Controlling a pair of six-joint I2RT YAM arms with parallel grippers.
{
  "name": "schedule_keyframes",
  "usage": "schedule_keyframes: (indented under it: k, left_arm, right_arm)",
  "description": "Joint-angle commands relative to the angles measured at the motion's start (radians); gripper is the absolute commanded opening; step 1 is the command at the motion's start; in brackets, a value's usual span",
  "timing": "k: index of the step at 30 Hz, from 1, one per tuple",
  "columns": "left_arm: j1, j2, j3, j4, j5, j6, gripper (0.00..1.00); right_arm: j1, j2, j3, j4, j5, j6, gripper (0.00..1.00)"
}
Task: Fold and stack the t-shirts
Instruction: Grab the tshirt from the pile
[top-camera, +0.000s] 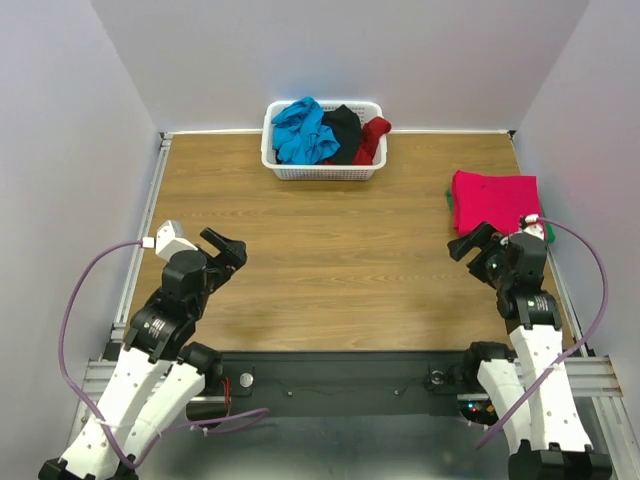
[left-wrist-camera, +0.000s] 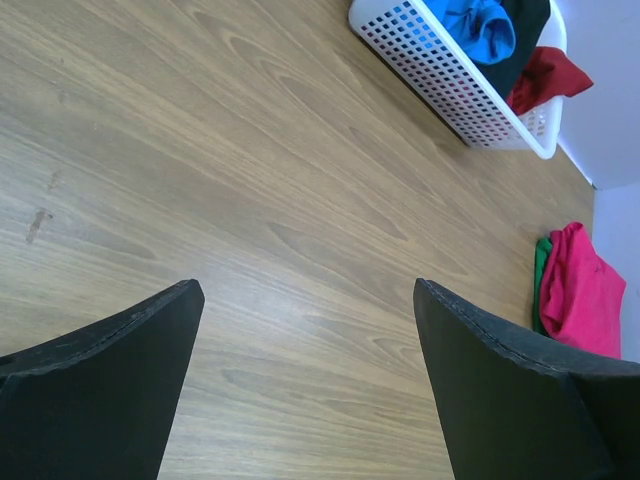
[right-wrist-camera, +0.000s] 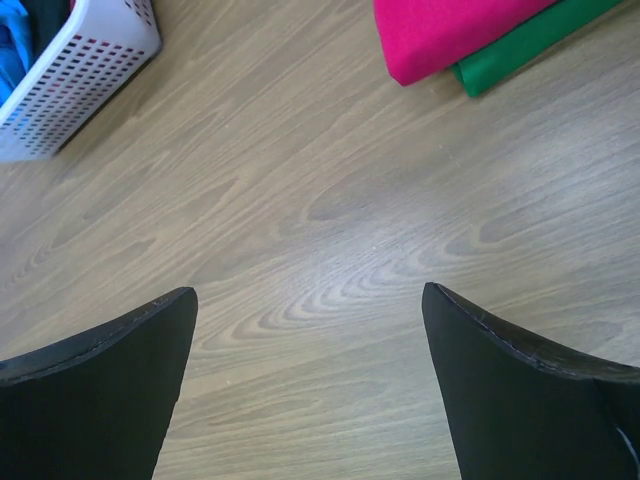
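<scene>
Next, my left gripper reaches outward and lowers onto the turquoise-blue t-shirt's side away from the black one, as the turquoise-blue t-shirt lies uncovered in the basket (top-camera: 320, 171).
A folded magenta-red t-shirt (top-camera: 495, 200) lies on a folded green t-shirt (top-camera: 449, 202) at the table's right side; both also show in the right wrist view (right-wrist-camera: 450, 30) and the left wrist view (left-wrist-camera: 585, 295). A turquoise-blue t-shirt (top-camera: 303, 131), a black t-shirt (top-camera: 344, 129) and a dark red t-shirt (top-camera: 373, 138) lie crumpled in the white basket (top-camera: 320, 171) at the back. My left gripper (top-camera: 228, 249) is open and empty over bare wood at the left. My right gripper (top-camera: 470, 243) is open and empty just in front of the folded stack.
The wooden table (top-camera: 340, 270) has metal rails along its left and right edges and grey walls on three sides. The basket also shows in the left wrist view (left-wrist-camera: 450, 85) and the right wrist view (right-wrist-camera: 80, 75).
</scene>
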Motion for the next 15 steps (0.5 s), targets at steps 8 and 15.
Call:
schedule_keyframes:
  k: [8,15]
  left_arm:
    - [0.001,0.261,0.150,0.213,0.058,0.120,0.99]
    - [0.004,0.799,0.543,0.336,0.029,0.294,0.98]
  right_arm:
    - [-0.002,-0.001,0.101,0.014,0.104,-0.014,1.00]
    - [-0.002,0.162,0.141,0.033,-0.026,-0.042,1.00]
